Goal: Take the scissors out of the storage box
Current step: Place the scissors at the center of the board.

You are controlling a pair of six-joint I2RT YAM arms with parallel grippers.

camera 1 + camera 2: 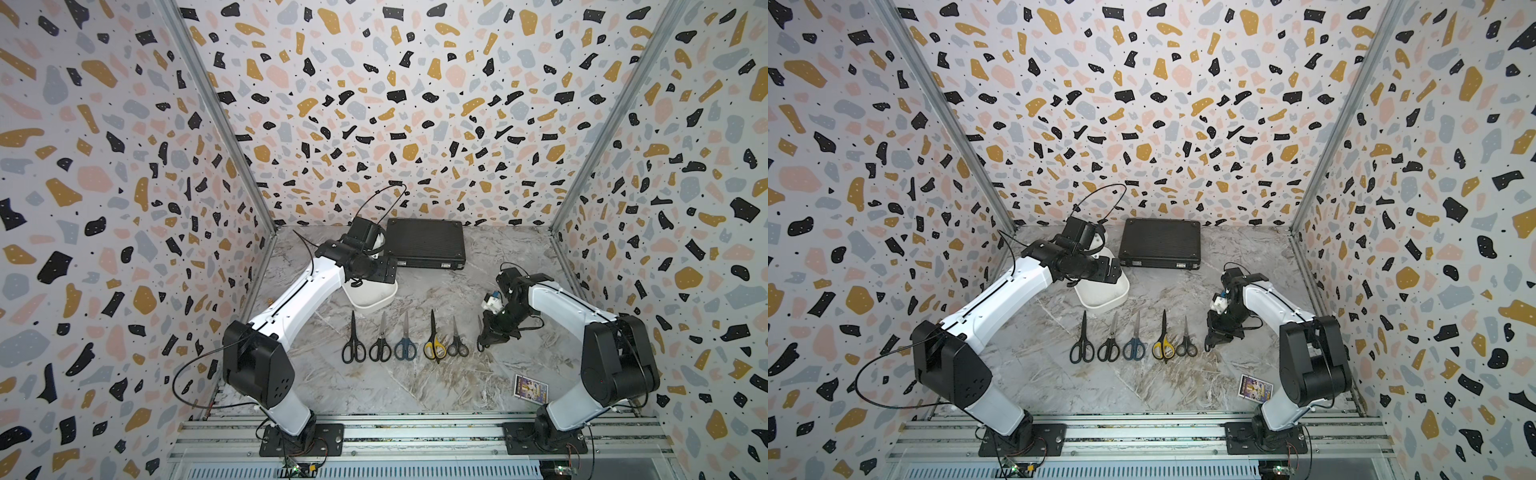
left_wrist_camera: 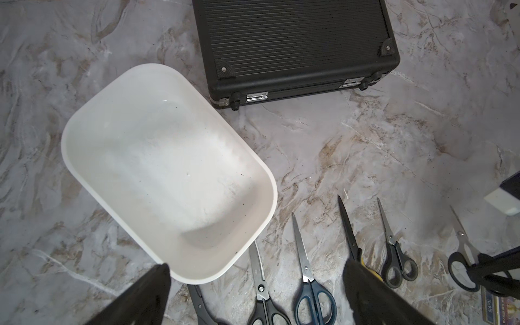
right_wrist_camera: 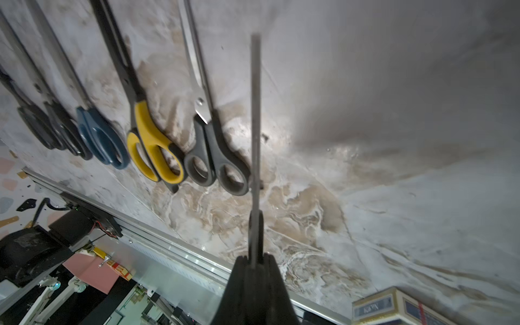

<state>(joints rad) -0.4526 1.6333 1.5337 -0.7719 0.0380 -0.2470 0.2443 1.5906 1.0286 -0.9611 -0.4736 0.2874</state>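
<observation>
My right gripper will lower the black-handled pair onto the bare tabletop (image 3: 287,186) beside the small grey pair, just below the gripper, and let go of it there to continue the row.
The white storage box (image 1: 371,300) (image 1: 1103,296) stands empty on the marble table, and its bare inside shows in the left part of the left wrist view (image 2: 168,168). Several scissors lie in a row in front of it: two black pairs (image 1: 353,343) (image 1: 380,341), a dark blue pair (image 1: 405,343), a yellow-and-black pair (image 1: 433,343) and a small grey pair (image 1: 457,344). My left gripper (image 1: 376,272) (image 2: 257,266) hangs open above the box's near end. My right gripper (image 1: 489,334) (image 3: 254,261) is shut on a black-handled pair of scissors (image 1: 481,330) (image 3: 255,112), held edge-up just right of the row.
A flat black latched case (image 1: 426,243) (image 2: 295,42) lies behind the box. A small printed card box (image 1: 531,388) (image 3: 394,306) sits by the right arm's base. Aluminium rails (image 1: 415,432) run along the front edge, and patterned walls close in three sides.
</observation>
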